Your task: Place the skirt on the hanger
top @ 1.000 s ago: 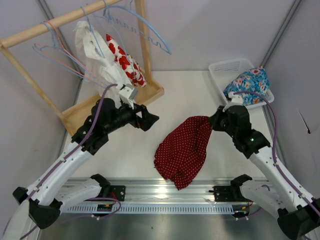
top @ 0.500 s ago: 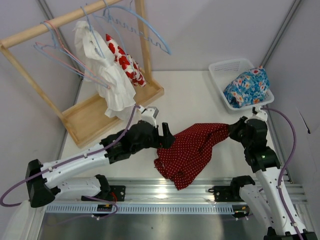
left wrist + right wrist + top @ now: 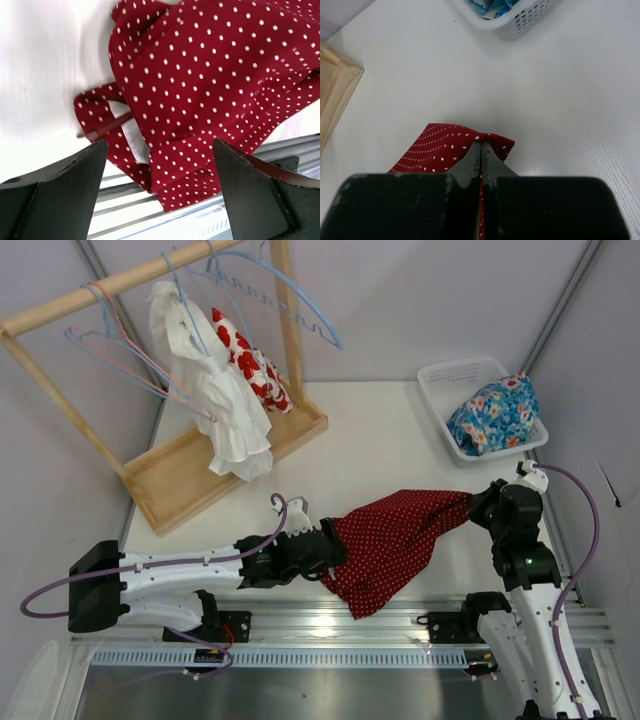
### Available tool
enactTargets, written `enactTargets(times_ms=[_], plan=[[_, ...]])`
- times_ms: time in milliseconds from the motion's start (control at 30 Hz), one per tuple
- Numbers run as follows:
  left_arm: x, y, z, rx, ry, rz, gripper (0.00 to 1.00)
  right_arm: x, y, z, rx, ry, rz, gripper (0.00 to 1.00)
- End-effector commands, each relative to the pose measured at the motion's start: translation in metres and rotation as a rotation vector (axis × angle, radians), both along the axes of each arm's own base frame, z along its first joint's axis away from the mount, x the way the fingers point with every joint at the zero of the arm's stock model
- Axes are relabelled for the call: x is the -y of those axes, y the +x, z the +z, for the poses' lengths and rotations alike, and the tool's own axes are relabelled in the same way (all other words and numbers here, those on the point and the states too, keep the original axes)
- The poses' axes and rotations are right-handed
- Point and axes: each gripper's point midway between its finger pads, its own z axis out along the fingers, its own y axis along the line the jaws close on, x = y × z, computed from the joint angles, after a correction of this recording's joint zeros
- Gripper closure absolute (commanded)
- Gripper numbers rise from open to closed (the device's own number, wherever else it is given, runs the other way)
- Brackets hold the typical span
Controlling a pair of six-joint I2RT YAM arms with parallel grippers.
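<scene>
My left gripper moves down onto the skirt's loose edge by the white label next and closes.
The dark red polka-dot skirt (image 3: 395,540) lies stretched across the front of the table. My right gripper (image 3: 478,508) is shut on its right corner, and in the right wrist view the fabric (image 3: 440,147) sticks out past the closed gripper (image 3: 481,150). My left gripper (image 3: 325,545) is open, low over the skirt's left edge. In the left wrist view the skirt (image 3: 210,90) fills the space ahead of the open gripper (image 3: 160,200). The thin pale-blue hanger (image 3: 110,360) hangs at the left of the wooden rail.
The wooden rack (image 3: 150,480) stands at the back left with pink hangers, a wavy blue hanger (image 3: 290,300) and a white cloth with red blotches (image 3: 225,390). A white basket (image 3: 450,375) holding a blue floral garment (image 3: 495,410) is at the back right. A metal rail (image 3: 330,625) runs along the front edge.
My left arm has swung down from the rack to the skirt's left edge. My right gripper has pulled the skirt's corner to the right, stretching it out.
</scene>
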Motion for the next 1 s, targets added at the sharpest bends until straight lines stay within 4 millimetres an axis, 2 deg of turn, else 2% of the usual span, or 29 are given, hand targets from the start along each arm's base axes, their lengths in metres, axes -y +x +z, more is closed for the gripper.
enactTargets(times_ms=[0,33,133,267,467,633,900,967], plan=[[0.004,0.009,0.013,0.041,-0.075,0.132,0.08,-0.001,0.001,0.009,0.031,-0.009,0.026,1.0],[0.017,0.008,0.016,0.03,-0.131,0.121,0.09,-0.003,0.0,0.007,0.032,-0.003,0.037,1.0],[0.027,0.005,0.003,0.003,-0.157,0.112,0.12,-0.005,-0.001,0.012,0.047,0.004,0.042,1.0],[0.036,0.01,0.003,0.033,-0.179,0.101,0.19,-0.009,-0.004,0.024,0.085,0.012,0.07,1.0],[0.029,0.012,-0.006,0.03,-0.158,0.137,0.2,-0.014,-0.005,0.025,0.082,0.031,0.086,1.0],[0.032,0.013,-0.008,0.038,-0.193,0.136,0.31,-0.015,-0.005,0.023,0.076,0.038,0.09,1.0],[0.023,0.012,-0.017,0.037,-0.189,0.151,0.28,-0.017,-0.005,0.02,0.067,0.053,0.094,1.0],[0.028,0.013,-0.015,0.043,-0.208,0.138,0.38,-0.019,-0.005,0.018,0.064,0.061,0.097,1.0]])
